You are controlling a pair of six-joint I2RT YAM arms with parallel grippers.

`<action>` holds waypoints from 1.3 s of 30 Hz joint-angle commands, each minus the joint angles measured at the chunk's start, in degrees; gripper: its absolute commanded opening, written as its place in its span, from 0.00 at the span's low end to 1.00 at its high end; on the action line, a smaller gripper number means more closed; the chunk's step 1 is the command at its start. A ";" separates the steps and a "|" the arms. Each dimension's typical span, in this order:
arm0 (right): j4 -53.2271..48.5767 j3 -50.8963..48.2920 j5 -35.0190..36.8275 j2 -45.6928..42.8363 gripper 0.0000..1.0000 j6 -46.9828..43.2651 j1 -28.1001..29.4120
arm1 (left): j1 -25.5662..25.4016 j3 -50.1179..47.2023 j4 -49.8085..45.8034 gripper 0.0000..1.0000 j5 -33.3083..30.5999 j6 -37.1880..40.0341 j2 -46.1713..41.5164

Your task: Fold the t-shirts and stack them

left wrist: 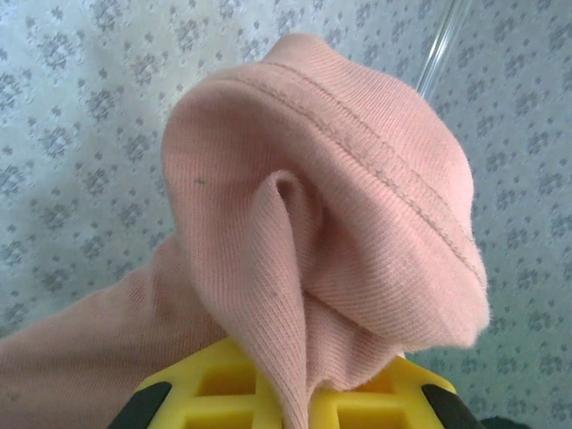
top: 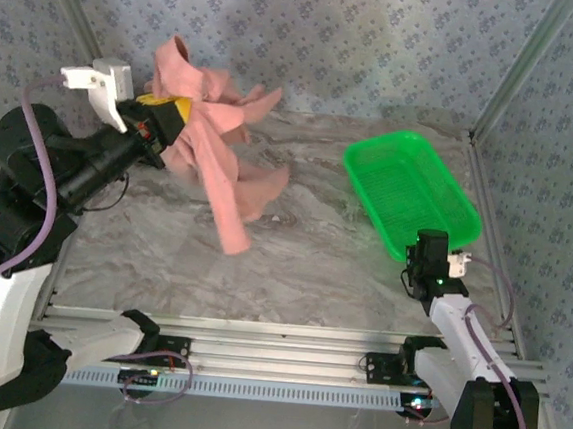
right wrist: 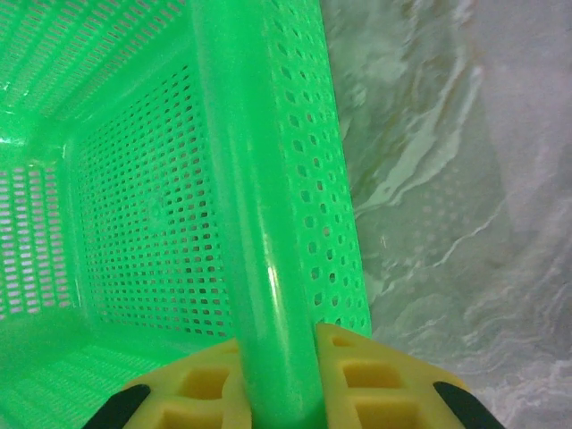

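My right gripper is next to push the basket [top: 409, 190] outward to the far corner by the frame post and release the basket's rim, as the basket stands crooked.
A salmon-pink t-shirt [top: 226, 164] hangs bunched above the left back of the marble table, its lower end trailing down toward the surface. My left gripper [top: 165, 112] is raised there and shut on a fold of it. In the left wrist view the pink cloth [left wrist: 322, 206] bulges over the left gripper [left wrist: 299, 402], pinched between the yellow fingers [left wrist: 214, 384]. At the right, my right gripper [top: 422, 248] is shut on the near rim of the green mesh basket [top: 409, 190]. The rim [right wrist: 259, 268] runs straight up between the jaws of the right gripper [right wrist: 277, 402].
The green basket holds nothing and sits at the right of the table, near the right frame post [top: 515, 69]. Patterned walls enclose the back and sides. Bare marble table [top: 302, 266] lies between the shirt and the basket.
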 commanded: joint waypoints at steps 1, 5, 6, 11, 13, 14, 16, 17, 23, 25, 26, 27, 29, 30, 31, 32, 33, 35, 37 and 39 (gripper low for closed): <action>-3.71 -0.93 7.77 -1.37 0.00 10.39 -0.65 | 0.12 -4.08 -4.92 0.00 -0.67 1.64 0.68; -4.17 -0.84 9.67 -0.33 0.00 13.88 -1.62 | 0.11 -8.27 -5.49 0.00 -1.28 2.53 -0.06; -4.11 -0.48 9.59 0.29 0.00 13.96 -2.10 | 0.14 -9.05 -5.38 0.00 -1.38 2.81 -0.13; -1.35 2.79 9.13 6.11 0.00 12.60 -4.50 | 0.14 -10.95 -5.13 0.00 -0.47 3.04 0.98; -2.48 4.73 8.97 9.00 0.00 13.27 -5.07 | 0.14 -11.47 -4.77 0.00 0.00 3.11 1.25; -1.18 5.18 8.84 10.36 0.00 13.41 -5.33 | 0.15 -11.67 -4.71 0.00 0.16 3.13 1.34; 0.29 6.76 8.95 13.10 0.00 13.47 -5.72 | 0.11 -11.91 -4.65 0.00 0.59 3.13 1.66; -0.17 8.42 8.96 14.70 0.00 13.33 -5.77 | 0.15 -12.12 -4.65 0.00 0.85 3.04 1.82; 0.29 14.62 8.93 22.35 0.00 14.14 -5.85 | 0.11 -14.39 -3.89 0.00 1.17 2.61 1.44; 0.94 15.82 8.62 24.45 0.00 14.29 -5.82 | 0.08 -15.41 -3.52 0.00 1.26 2.43 1.23; 0.99 16.31 8.59 25.36 0.00 14.62 -5.76 | 0.15 -15.73 -3.40 0.00 1.26 2.43 1.18; 1.04 16.52 8.62 26.04 0.00 15.12 -5.70 | 0.11 -16.06 -3.40 0.00 1.26 2.34 1.17; 2.15 16.91 8.70 27.41 0.00 15.51 -5.68 | 0.13 -16.75 -3.38 0.00 1.33 2.33 0.99; 1.99 17.54 8.75 28.12 0.00 15.44 -5.67 | 0.15 -17.23 -3.40 0.00 1.34 2.34 0.86; 1.80 18.04 8.90 28.72 0.01 15.29 -5.70 | 0.14 -17.58 -3.23 0.00 1.26 2.32 0.75; 2.23 18.51 9.14 29.37 0.04 15.09 -5.72 | 0.10 -18.06 -3.06 0.00 1.26 2.29 0.60; 3.12 18.78 9.10 30.21 0.06 14.88 -5.67 | 0.15 -18.35 -2.90 0.00 1.34 2.25 0.55; 4.41 19.64 8.55 31.93 0.07 14.22 -5.89 | 0.15 -18.84 -2.79 0.00 1.61 2.12 0.71; 4.55 21.49 8.05 34.06 0.08 13.16 -6.05 | 0.15 -19.28 -2.60 0.00 1.85 1.99 0.81; 4.60 23.76 7.42 36.29 0.09 12.05 -6.02 | 0.09 -19.79 -2.35 0.00 2.05 1.82 0.77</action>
